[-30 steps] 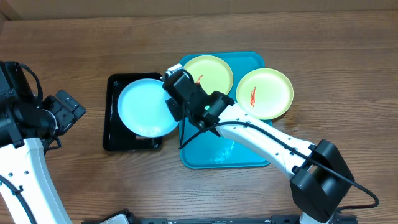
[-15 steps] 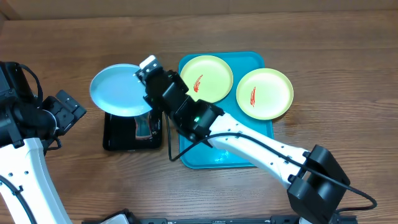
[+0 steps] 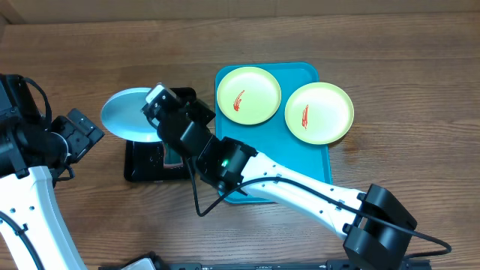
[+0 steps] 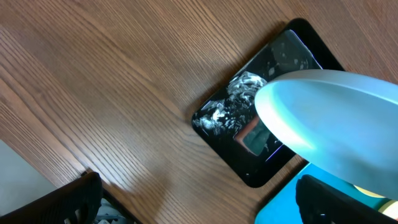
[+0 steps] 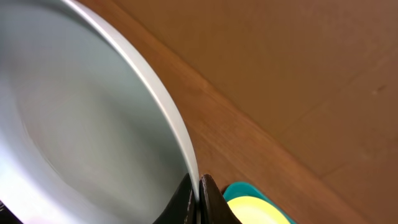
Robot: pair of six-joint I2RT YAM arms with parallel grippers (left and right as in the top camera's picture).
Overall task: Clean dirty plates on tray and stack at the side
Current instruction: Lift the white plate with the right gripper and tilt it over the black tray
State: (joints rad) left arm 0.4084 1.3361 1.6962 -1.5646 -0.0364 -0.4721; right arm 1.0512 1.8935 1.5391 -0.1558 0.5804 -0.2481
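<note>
I will next swing my right gripper to the right in the overhead view, lower it there and release the light blue plate's rim, because the wood beside the overhanging plate is bare.
My right gripper is shut on the rim of the light blue plate, holding it tilted in the air over the left end of the black tray. In the right wrist view the gripper pinches the plate at its edge. Two yellow-green plates, each with a red smear, lie at the far end of the turquoise tray; the right one overhangs its edge. My left gripper stands open over bare wood, left of the black tray.
The black tray holds a wet crumpled patch and a small teal sponge with reddish edges. The right arm stretches across the turquoise tray's near half. A cardboard wall runs along the table's far edge.
The right gripper has carried the blue plate leftward off the black tray and tipped it up. The left arm has not moved.
</note>
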